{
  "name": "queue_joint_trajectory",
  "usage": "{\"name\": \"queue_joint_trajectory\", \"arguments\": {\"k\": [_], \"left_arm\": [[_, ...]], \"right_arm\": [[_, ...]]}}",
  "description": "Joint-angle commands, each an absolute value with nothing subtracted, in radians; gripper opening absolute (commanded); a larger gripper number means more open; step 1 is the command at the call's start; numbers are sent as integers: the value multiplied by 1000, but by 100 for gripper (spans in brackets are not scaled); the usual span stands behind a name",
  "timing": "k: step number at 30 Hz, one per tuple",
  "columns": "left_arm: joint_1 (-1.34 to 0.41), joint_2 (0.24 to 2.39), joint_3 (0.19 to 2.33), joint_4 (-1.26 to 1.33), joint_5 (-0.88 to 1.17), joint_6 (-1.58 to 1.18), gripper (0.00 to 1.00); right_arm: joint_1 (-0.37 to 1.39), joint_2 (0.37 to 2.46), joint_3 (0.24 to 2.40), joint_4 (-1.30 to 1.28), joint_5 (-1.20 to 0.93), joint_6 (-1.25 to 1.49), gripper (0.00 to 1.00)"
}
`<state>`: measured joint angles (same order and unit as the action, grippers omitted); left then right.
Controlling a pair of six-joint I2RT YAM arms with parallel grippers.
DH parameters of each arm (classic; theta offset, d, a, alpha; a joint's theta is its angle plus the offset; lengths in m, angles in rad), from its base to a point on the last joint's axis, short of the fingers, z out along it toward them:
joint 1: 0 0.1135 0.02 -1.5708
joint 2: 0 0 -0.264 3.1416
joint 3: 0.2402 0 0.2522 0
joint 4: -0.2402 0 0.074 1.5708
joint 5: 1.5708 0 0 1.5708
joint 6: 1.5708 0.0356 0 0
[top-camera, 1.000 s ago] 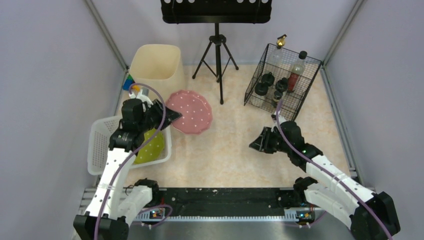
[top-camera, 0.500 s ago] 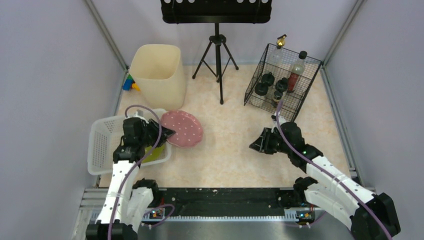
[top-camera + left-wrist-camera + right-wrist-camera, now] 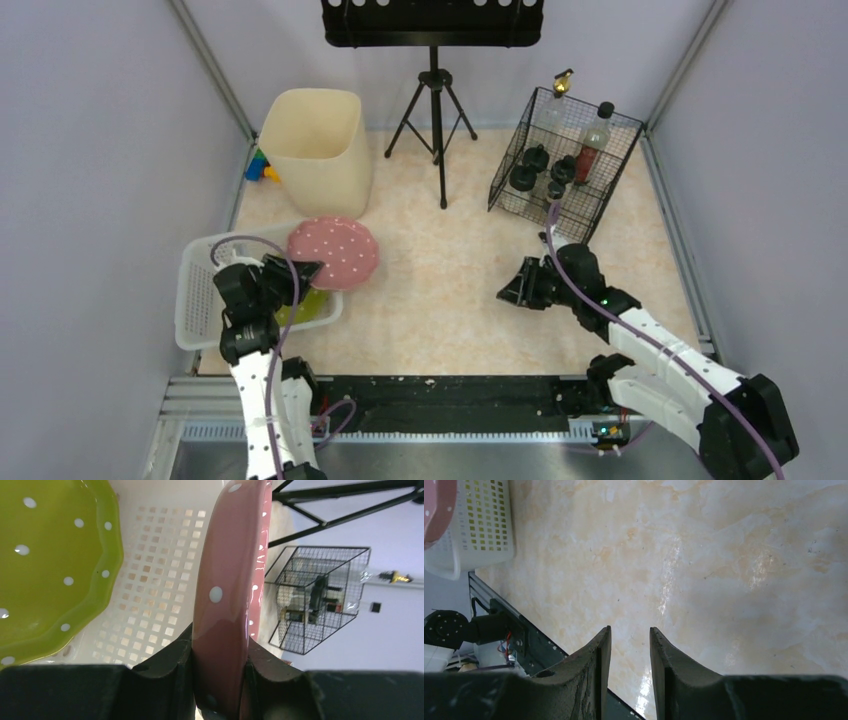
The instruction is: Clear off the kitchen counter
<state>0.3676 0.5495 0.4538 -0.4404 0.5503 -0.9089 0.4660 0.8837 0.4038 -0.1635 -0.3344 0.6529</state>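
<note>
My left gripper will next move down and left in the top view, where the basket's green plate lies, then lower the overhanging pink plate and release it.
My left gripper is shut on the rim of a pink plate with white dots, held above the right end of the white slotted basket. The left wrist view shows the pink plate edge-on between my fingers, with a green dotted plate lying in the basket. The green plate peeks out below the pink one. My right gripper hovers over the marbled kitchen counter, open a little, with nothing between its fingers.
A cream bin stands at the back left with small coloured toys beside it. A black tripod stands at the back centre. A black wire rack with bottles sits at the back right.
My left arm has pulled back toward the near left, carrying the pink plate down from the air beside the basket to above the basket's right end. The right arm has stayed put.
</note>
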Motion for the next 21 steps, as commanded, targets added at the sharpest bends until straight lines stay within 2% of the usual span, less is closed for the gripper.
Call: {"name": "queue_joint_trajectory", "arguments": {"k": [1,11,15,21], "left_arm": [[443,444,445,-293,639,-1000,0],[521,366,343,-260,545,-1111,0],[548,301,378,-384,441,-1088,0],[555,290,557,-624,220,-974,0]], "right_arm": [[456,907,417,-120,-355,630,34],[457,948,456,-159,-383,595,34],[457,955,457,-170,-395,585,34],[459,958,456,-159,-422,583,33]]}}
